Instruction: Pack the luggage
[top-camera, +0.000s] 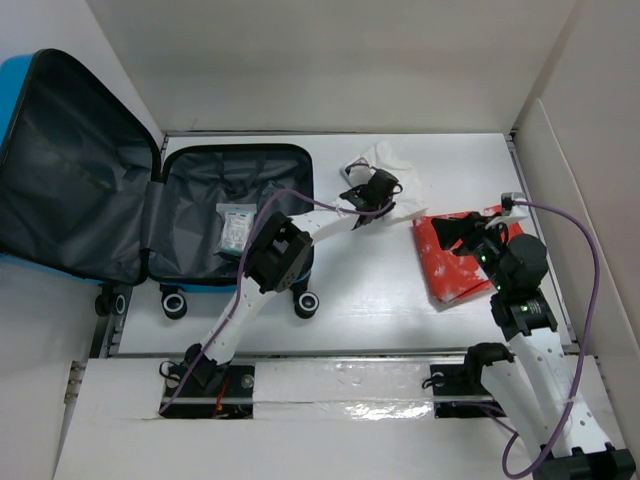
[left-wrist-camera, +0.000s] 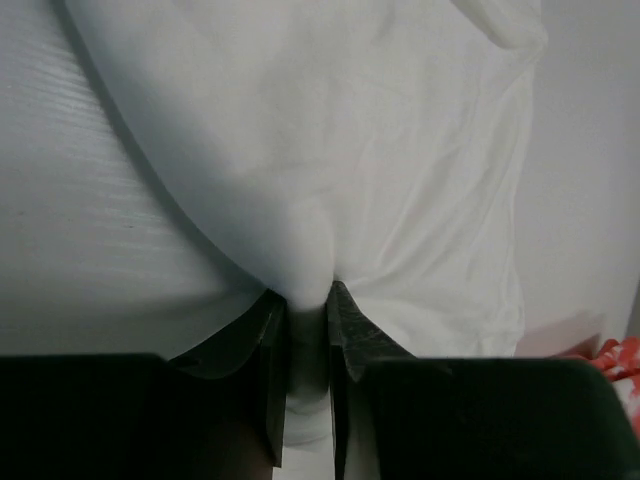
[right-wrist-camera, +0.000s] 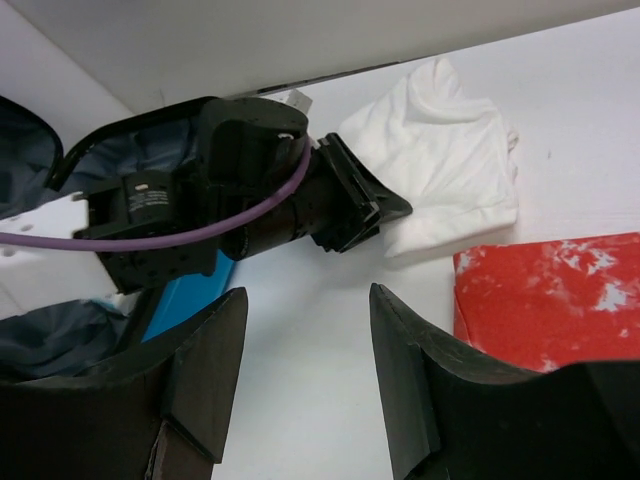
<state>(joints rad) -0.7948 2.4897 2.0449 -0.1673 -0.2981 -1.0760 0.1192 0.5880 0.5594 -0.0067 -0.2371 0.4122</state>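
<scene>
The fold of the white garment goes up with my left gripper next, left in the top view over the packet (top-camera: 236, 228), then down for release. The open suitcase (top-camera: 190, 275) holds only that packet.
The blue suitcase (top-camera: 190, 275) lies open at the left, its lid (top-camera: 60, 190) propped up and its dark grey lining showing. A small clear packet (top-camera: 234, 225) lies inside it. My left gripper (top-camera: 375, 190) is shut on a fold of the white garment (top-camera: 395, 175), which lies on the table right of the suitcase; the pinched cloth shows in the left wrist view (left-wrist-camera: 305, 290). My right gripper (top-camera: 462, 232) is open and empty, over the left part of the red and white folded cloth (top-camera: 462, 262). The right wrist view shows the white garment (right-wrist-camera: 440, 160) and red cloth (right-wrist-camera: 550, 300).
White walls stand close behind and at the right (top-camera: 590, 200). The suitcase wheels (top-camera: 306, 303) stick out toward the near side. A strip of tape (top-camera: 350, 385) runs along the near edge between the arm bases.
</scene>
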